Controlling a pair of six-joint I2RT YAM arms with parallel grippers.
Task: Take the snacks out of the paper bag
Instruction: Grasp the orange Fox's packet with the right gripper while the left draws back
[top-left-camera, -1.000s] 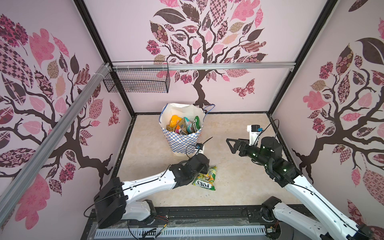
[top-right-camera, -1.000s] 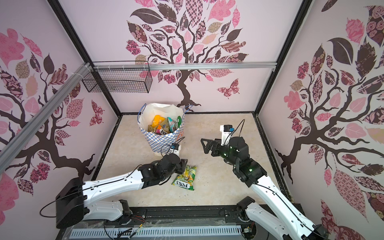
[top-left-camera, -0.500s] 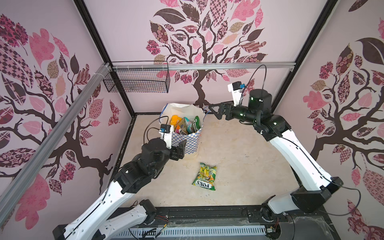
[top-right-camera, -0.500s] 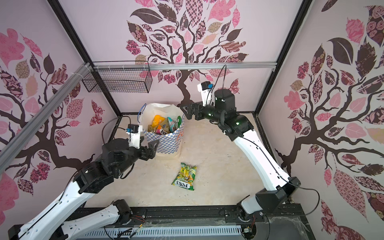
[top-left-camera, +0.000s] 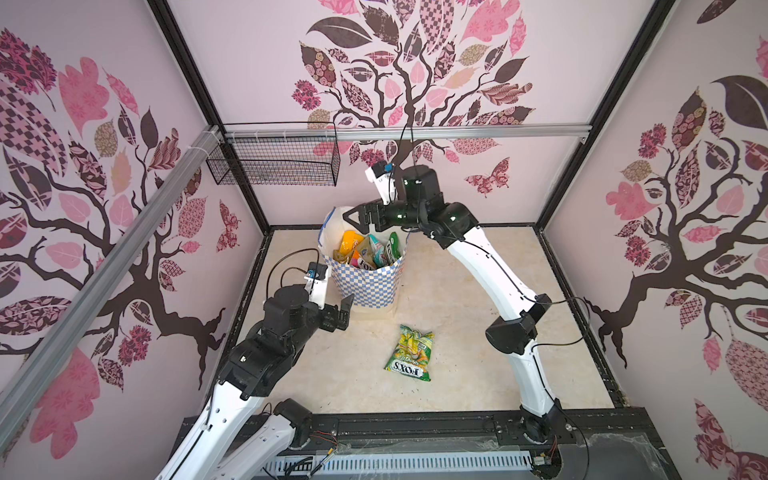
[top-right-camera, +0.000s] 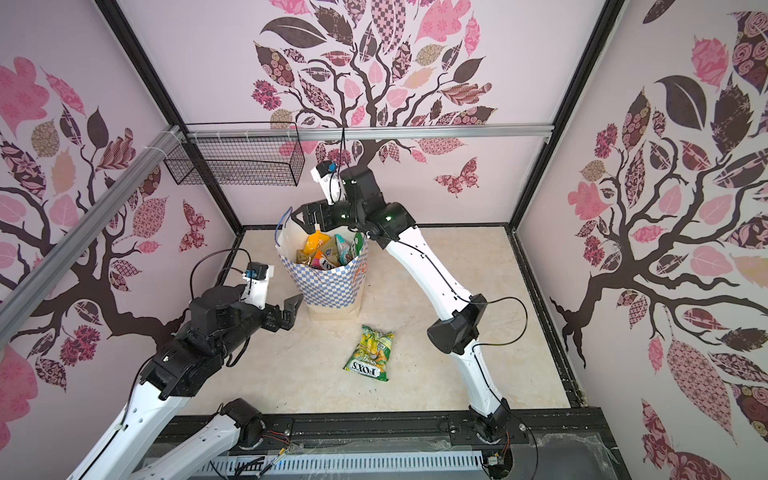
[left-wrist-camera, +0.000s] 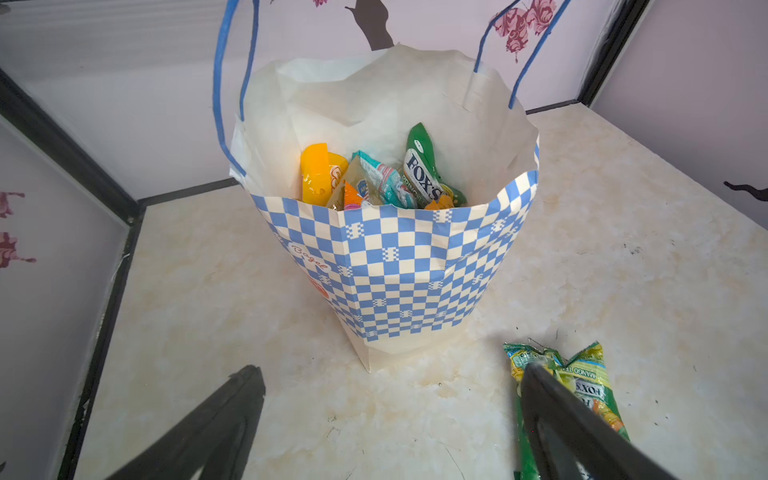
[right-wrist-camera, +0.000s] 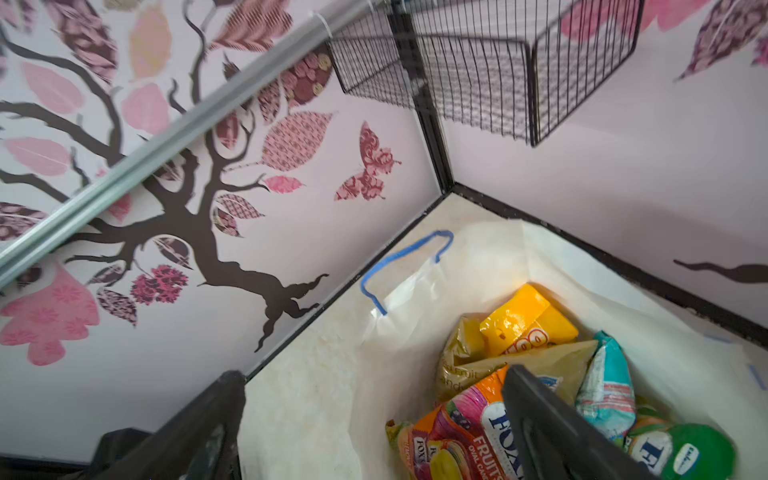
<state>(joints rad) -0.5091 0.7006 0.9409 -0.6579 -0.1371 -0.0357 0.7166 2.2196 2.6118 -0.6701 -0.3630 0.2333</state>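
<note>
I need to lower my right gripper through the bag's opening onto the orange-pink packet (top-left-camera: 360, 260) (right-wrist-camera: 472, 420) below it, because the packet's printed side shows and is uncovered by other snacks.
The blue-and-white checked paper bag (top-left-camera: 365, 282) (top-right-camera: 332, 289) (left-wrist-camera: 395, 270) stands upright at the back middle of the table, with its mouth open. Several snacks (top-left-camera: 368, 249) (top-right-camera: 328, 251) (left-wrist-camera: 374, 178) (right-wrist-camera: 519, 324) stick up inside it: yellow-orange, teal, green and orange-pink packets. One green FOX'S packet (top-left-camera: 409, 353) (top-right-camera: 370, 353) (left-wrist-camera: 582, 374) lies flat on the table in front of the bag. My left gripper (top-left-camera: 343, 309) (top-right-camera: 291, 311) (left-wrist-camera: 390, 370) is open and empty, raised beside the bag's front left corner. My right gripper (top-left-camera: 351, 220) (top-right-camera: 297, 218) (right-wrist-camera: 372, 374) hovers open and empty over the bag's far rim.
A black wire basket (top-left-camera: 274, 166) (top-right-camera: 232, 166) (right-wrist-camera: 498, 62) hangs on the back wall, left of and above the bag. Aluminium rails run along the left and back walls. Walls close in the cream table (top-left-camera: 478, 332) on three sides.
My left gripper opened, left the green packet on the table and drew back to the bag's front left. My right arm swung from the right side to above the bag's mouth.
</note>
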